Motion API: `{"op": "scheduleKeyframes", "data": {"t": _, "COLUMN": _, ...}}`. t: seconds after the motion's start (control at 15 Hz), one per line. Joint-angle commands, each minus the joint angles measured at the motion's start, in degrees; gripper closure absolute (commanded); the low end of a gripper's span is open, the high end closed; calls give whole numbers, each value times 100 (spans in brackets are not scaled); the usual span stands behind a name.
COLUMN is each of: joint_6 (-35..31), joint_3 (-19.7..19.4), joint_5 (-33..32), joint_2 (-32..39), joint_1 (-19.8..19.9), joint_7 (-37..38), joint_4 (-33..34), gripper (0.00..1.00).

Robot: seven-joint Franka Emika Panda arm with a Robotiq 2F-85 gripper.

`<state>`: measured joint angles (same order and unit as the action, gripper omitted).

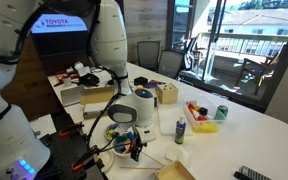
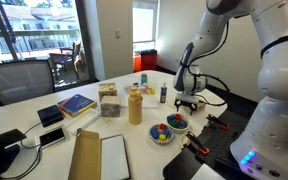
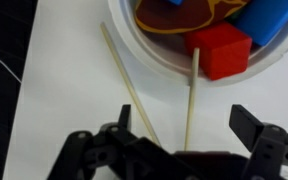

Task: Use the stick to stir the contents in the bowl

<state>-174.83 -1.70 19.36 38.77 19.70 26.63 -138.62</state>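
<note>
I have my open fingers above the straight stick, not yet around it. I should move my gripper down along the stick next, away from the bowl [image 3: 134, 40], to close on the part of the stick farther from the bowl's rim [image 3: 189, 139].
In the wrist view the white bowl [image 3: 134, 40] fills the top edge and holds the contents [image 3: 220, 48]: a red block, blue pieces and a dark brown piece. Two thin pale sticks lie on the white table below it. One stick [image 3: 192, 100] runs straight down from the bowl's rim between my fingers. The second stick [image 3: 129, 90] lies slanted to its left. My gripper [image 3: 187, 125] is open, with its fingers wide apart on either side of the straight stick and not touching it. In an exterior view my gripper [image 2: 187, 102] hangs low beside the bowl [image 2: 176, 122].
A second white dish of coloured pieces [image 2: 161, 134] sits next to the bowl. A yellow bottle [image 2: 135, 105], a small blue bottle [image 2: 164, 93], a book [image 2: 76, 104] and a cardboard box [image 2: 84, 155] stand around. A toy tray [image 1: 199, 120] and a can [image 1: 221, 113] are further off.
</note>
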Motion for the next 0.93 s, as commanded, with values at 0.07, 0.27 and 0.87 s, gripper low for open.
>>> {"op": "scheduleKeyframes", "data": {"t": 0.07, "joint_6": -221, "joint_3": -205, "joint_5": 417, "joint_2": 143, "joint_1": -115, "joint_7": -80, "joint_4": 137, "gripper": 0}}
{"op": "scheduleKeyframes", "data": {"t": 0.27, "joint_6": -166, "joint_3": -320, "joint_5": 474, "joint_2": 321, "joint_1": -149, "joint_7": -64, "joint_4": 368, "gripper": 0}}
{"op": "scheduleKeyframes", "data": {"t": 0.87, "joint_6": -108, "joint_3": -395, "joint_5": 494, "joint_2": 914, "joint_1": -186, "joint_7": -57, "joint_4": 1099, "gripper": 0}}
